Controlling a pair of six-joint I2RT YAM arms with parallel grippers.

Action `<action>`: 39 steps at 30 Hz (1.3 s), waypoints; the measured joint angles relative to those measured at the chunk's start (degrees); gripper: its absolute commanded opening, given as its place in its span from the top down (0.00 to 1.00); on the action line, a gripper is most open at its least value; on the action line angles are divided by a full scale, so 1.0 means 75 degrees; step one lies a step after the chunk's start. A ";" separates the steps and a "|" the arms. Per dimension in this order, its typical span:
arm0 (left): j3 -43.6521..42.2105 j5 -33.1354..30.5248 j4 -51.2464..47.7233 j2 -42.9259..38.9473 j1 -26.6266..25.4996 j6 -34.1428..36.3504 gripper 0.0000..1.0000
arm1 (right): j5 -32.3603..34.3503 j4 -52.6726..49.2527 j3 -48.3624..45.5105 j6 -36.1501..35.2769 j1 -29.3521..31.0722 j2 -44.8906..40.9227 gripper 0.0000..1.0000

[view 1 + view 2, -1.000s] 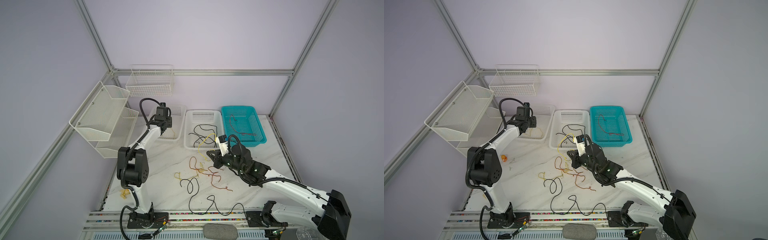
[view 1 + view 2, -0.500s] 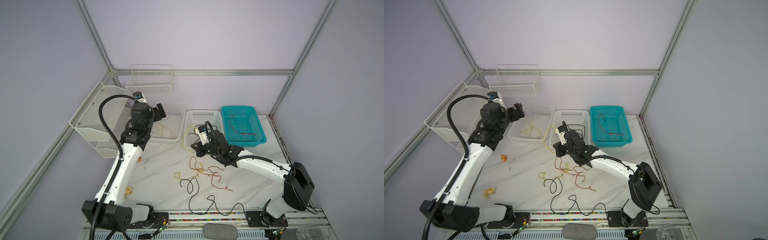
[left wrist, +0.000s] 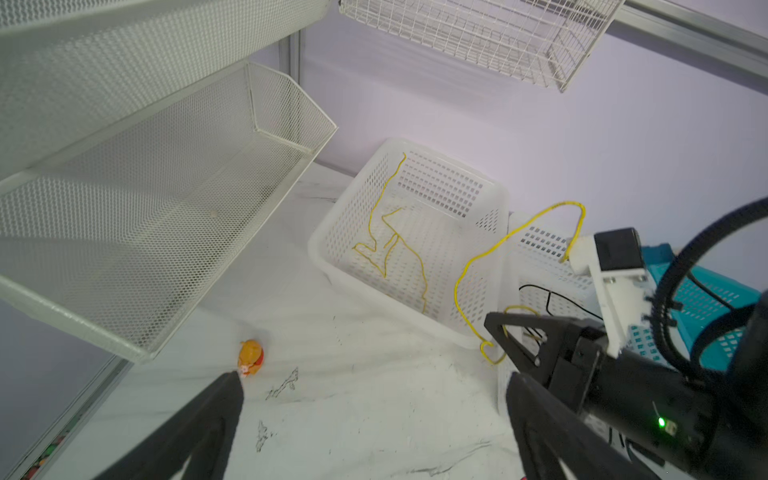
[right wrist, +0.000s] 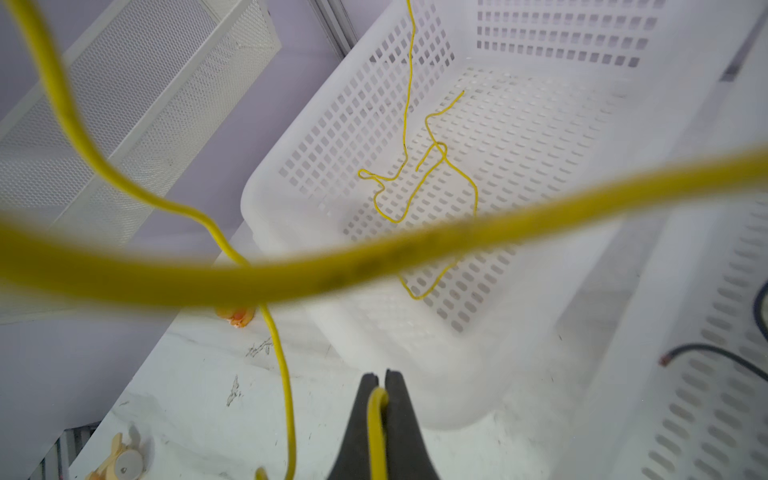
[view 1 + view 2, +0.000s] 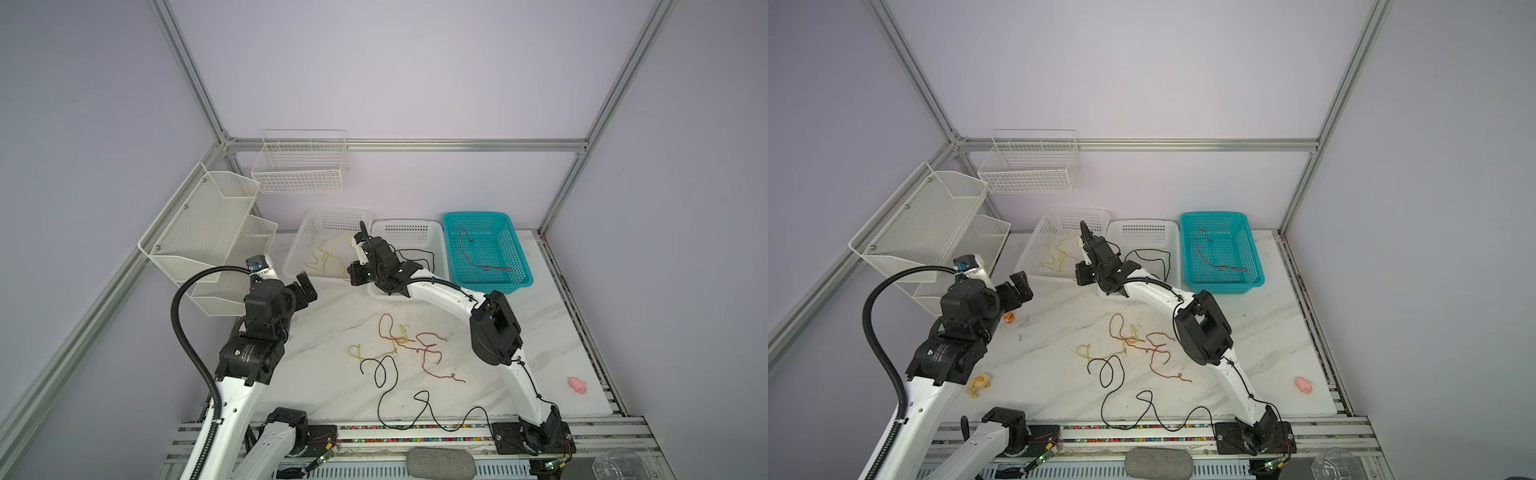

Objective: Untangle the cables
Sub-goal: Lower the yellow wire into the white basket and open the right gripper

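My right gripper holds the cable, and the white basket with the yellow cables is below and outward of it. The gripper will next move outward over this basket and let the cable go.
My right gripper (image 4: 378,386) is shut on a yellow cable (image 3: 469,266), which loops up over that arm's wrist and hangs by the near right corner of the left white basket (image 5: 296,253). In both top views this gripper (image 5: 353,276) sits at that corner. More yellow cables (image 5: 328,257) lie inside the basket. My left gripper (image 3: 374,382) (image 5: 1019,286) is open and empty over bare table, in front of the basket. A tangle of red-orange and yellow cables (image 5: 405,340) lies mid-table, and a long black cable (image 5: 386,374) runs to the front edge.
The middle white basket (image 5: 409,228) holds black cables and the teal basket (image 5: 515,266) a red one. Mesh shelves (image 5: 208,232) and a wire basket (image 5: 299,166) hang at the back left. Small toys lie about: orange (image 5: 1008,318), yellow (image 5: 979,384), pink (image 5: 578,385).
My left gripper opened and pulled back from the left basket towards the front left. The right gripper carried the yellow cable from mid-table back and left to that basket's corner.
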 measured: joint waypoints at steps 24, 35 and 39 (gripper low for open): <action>-0.0606 -0.0052 -0.0108 -0.0548 0.0000 0.0003 0.00 | 0.0606 -0.1020 0.3287 -0.0321 -0.0102 0.2221 0.66; -0.0606 -0.0085 -0.0230 -0.0312 0.0000 0.0035 0.00 | 0.0761 -0.1556 0.2990 -0.0868 -0.0099 0.1405 0.58; -0.0606 -0.0006 -0.0268 -0.0224 0.0000 0.0035 0.00 | 0.0740 -0.1309 0.0935 -0.0959 -0.0082 -0.0510 0.55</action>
